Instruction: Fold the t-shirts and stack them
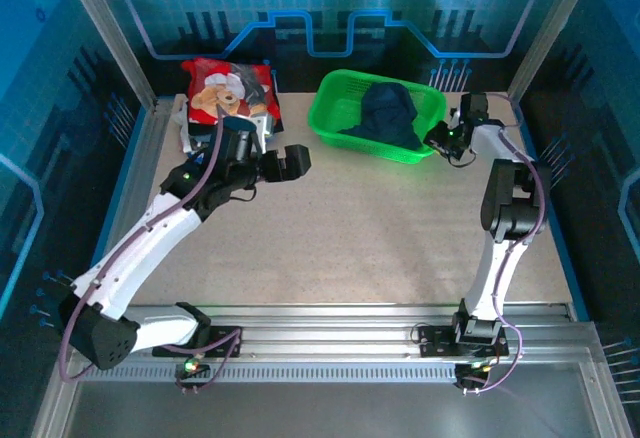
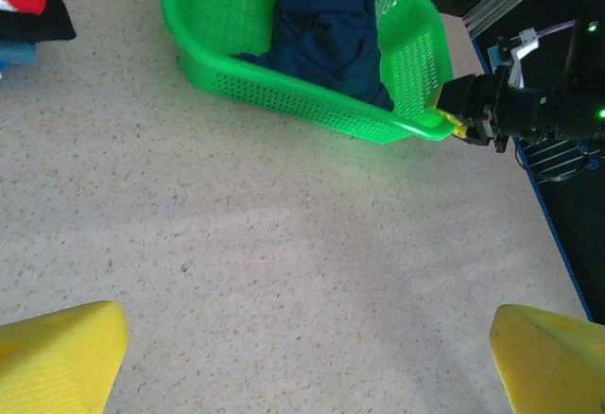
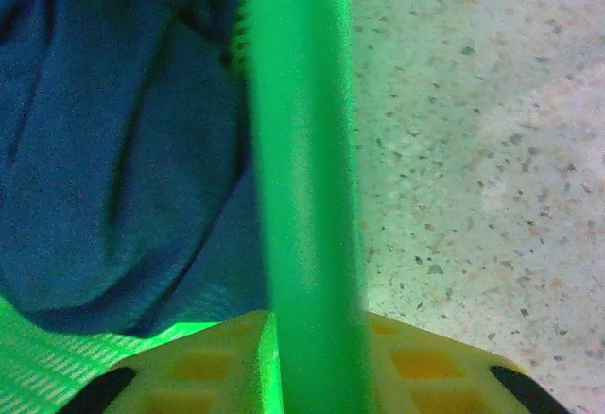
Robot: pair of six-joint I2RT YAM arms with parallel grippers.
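My left gripper should go over the basket's green rim and down onto the crumpled cloth's middle (image 1: 388,114) (image 2: 326,26), since the navy t-shirt lies bunched inside the open-topped basket.
A crumpled navy t-shirt (image 1: 388,110) lies in the green mesh basket (image 1: 335,118) at the back of the table. Folded t-shirts are stacked at the back left, the red one with a teddy-bear print (image 1: 225,93) on top. My right gripper (image 1: 440,138) is at the basket's right end, shut on its rim; in the right wrist view the yellow fingers (image 3: 208,367) sit on either side of the green rim (image 3: 302,149), with the navy cloth (image 3: 113,149) just inside. My left gripper (image 1: 295,161) hovers open over bare table, left of the basket, its fingertips (image 2: 66,357) wide apart.
The speckled table (image 1: 380,238) stretches between the arms and the basket. Metal frame posts and blue panels close in the back and sides. An aluminium rail (image 1: 330,333) with both arm bases runs along the near edge.
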